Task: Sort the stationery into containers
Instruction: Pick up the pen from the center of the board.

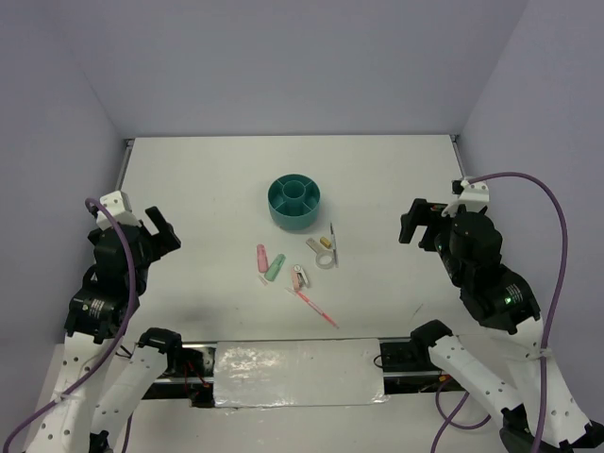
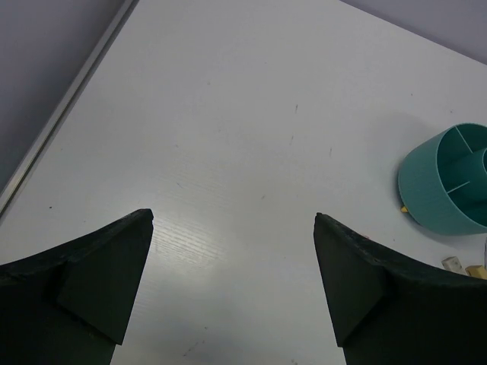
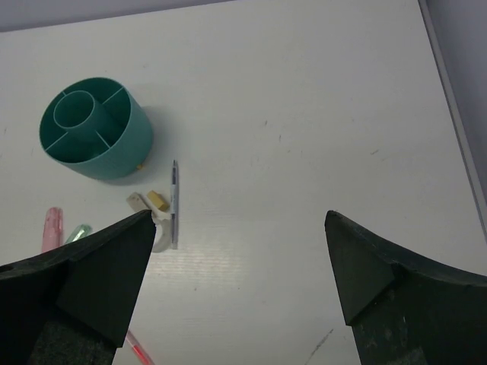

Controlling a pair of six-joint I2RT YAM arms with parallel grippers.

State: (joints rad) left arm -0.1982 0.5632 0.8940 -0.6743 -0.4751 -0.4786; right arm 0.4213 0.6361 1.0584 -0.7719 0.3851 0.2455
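Next, the right gripper turns and lowers onto the thin pink pen's near end, since that lies below it and to its left in the top view.
The round teal organiser (image 1: 294,201) stands mid-table with an empty central cup; it also shows in the right wrist view (image 3: 95,127) and the left wrist view (image 2: 450,179). In front of it lie a pink capsule (image 1: 261,256), a pale-green capsule (image 1: 274,267), a pink-white clip (image 1: 298,277), a thin pink pen (image 1: 316,308), a clear tape ring (image 1: 326,258), a yellowish piece (image 1: 327,242) and a thin grey pen (image 1: 333,243). My left gripper (image 1: 162,229) is open and empty, far left of them. My right gripper (image 1: 421,220) is open and empty, to their right.
The white table (image 1: 226,170) is walled by grey panels at the back and sides. A metal rail (image 1: 125,160) runs along its left edge. A taped strip (image 1: 297,372) lies between the arm bases at the near edge.
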